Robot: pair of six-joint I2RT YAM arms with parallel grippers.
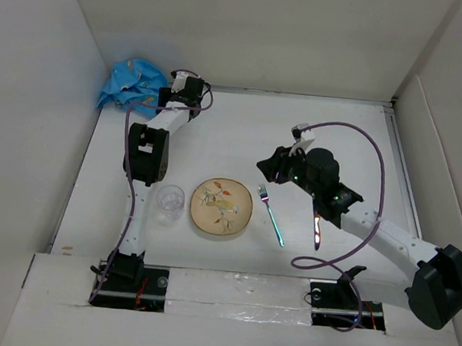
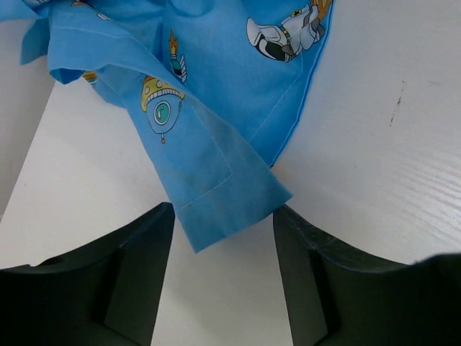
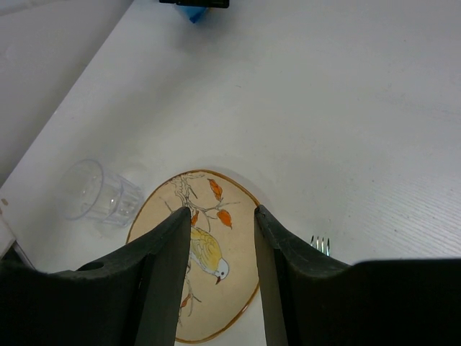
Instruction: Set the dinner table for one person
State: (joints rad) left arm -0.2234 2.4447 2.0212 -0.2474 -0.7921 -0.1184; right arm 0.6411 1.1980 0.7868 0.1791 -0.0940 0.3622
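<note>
The blue cloth's near corner [image 2: 229, 210] lies between my left gripper's open fingers, so they will edge slightly outward and close around it next.
The white dinner table [image 1: 242, 133] holds a tan bird-painted plate [image 1: 221, 206] near the front, with a clear glass [image 1: 170, 200] to its left. To the plate's right lie a teal-handled fork [image 1: 272, 215] and a knife [image 1: 317, 229]. A crumpled blue cartoon-print cloth [image 1: 132, 83] lies in the far left corner. My left gripper [image 1: 173, 92] is beside it. In the left wrist view that gripper [image 2: 223, 213] is open, with a corner of the cloth [image 2: 202, 108] between its fingertips. My right gripper [image 1: 265, 169] hovers behind the fork. It is open and empty [image 3: 222, 213], looking down on the plate [image 3: 223, 281].
Upright white panels [image 1: 26, 106] border the table on the left, far and right sides. In the right wrist view the glass [image 3: 97, 191] stands left of the plate and the fork tines [image 3: 320, 245] show at the right. A purple cable [image 1: 374, 153] loops over the right arm.
</note>
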